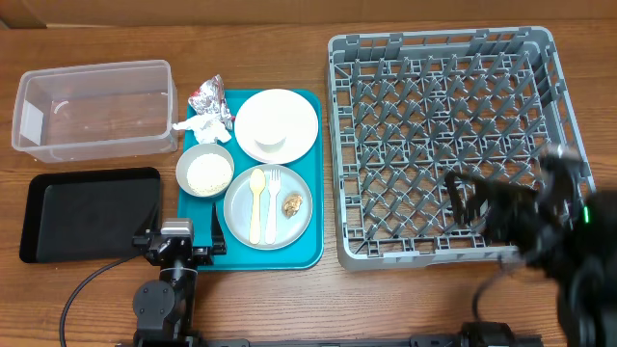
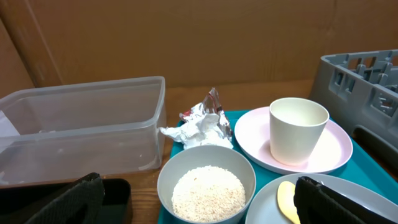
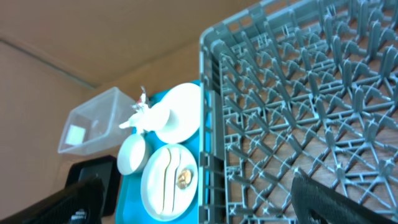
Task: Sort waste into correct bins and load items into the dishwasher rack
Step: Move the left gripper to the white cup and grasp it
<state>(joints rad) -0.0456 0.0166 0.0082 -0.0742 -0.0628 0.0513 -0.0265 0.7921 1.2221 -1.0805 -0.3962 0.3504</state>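
The white cup's open rim stands clear. I should next raise my left gripper outward past the bowl (image 1: 205, 172) and tip it down over the white cup's side facing the tissue.
On the teal tray, a white plate (image 1: 277, 125) holds a white cup (image 2: 297, 130). A grey bowl (image 1: 205, 172) holds white rice (image 2: 208, 193). A grey plate (image 1: 268, 206) carries a yellow spoon (image 1: 256, 202), a fork (image 1: 272, 204) and a brown scrap (image 1: 293, 203). The foil wrapper with tissue (image 1: 207, 108) lies at the tray's back left. The clear tub (image 1: 94, 111) and black tray (image 1: 87, 214) stand on the left, the grey rack (image 1: 443, 145) on the right. My left gripper (image 1: 180, 247) is open and empty in front of the bowl. My right gripper (image 1: 468, 200) is open above the rack's front right.
The teal tray (image 1: 310, 253) sits between the bins and the rack, close to the rack's left wall. Bare wooden table shows in front of the tray and behind the tub. A cardboard wall stands at the back in the left wrist view (image 2: 186, 37).
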